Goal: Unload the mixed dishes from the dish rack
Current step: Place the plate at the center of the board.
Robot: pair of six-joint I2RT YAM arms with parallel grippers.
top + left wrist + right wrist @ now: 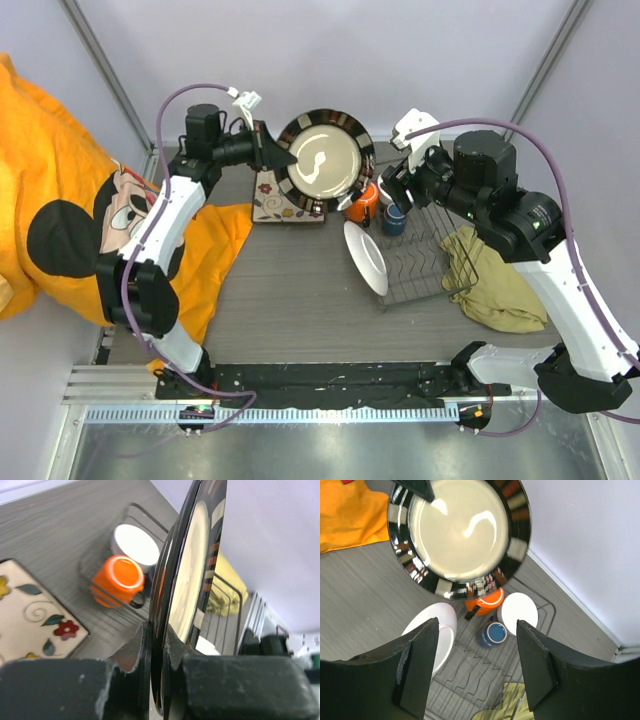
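Observation:
The square cream plate [272, 195] is flat and empty, so my left gripper should next move down and to the left in the top view and lower the round plate [322, 165] onto it.
My left gripper [268, 150] [159, 635] is shut on the left rim of the round dark-rimmed plate [322, 165] [192, 570] [460, 530], holding it roughly flat, face up, above the back of the table. The square cream plate [272, 195] [30, 615] lies flat below it. In the dish rack [425, 270] [480, 670] are the orange mug [362, 203] [117, 580] [485, 600], the small blue cup [394, 218] [492, 634] and a white bowl [367, 258] [437, 630] leaning at its left side. My right gripper [400, 190] [476, 624] hangs open above the rack, holding nothing.
Another round white dish [520, 612] [135, 542] stands at the rack's back corner. An olive cloth [500, 280] [505, 705] lies under the rack's right side. A big orange cloth [60, 200] covers the left. The back wall is close behind the plate.

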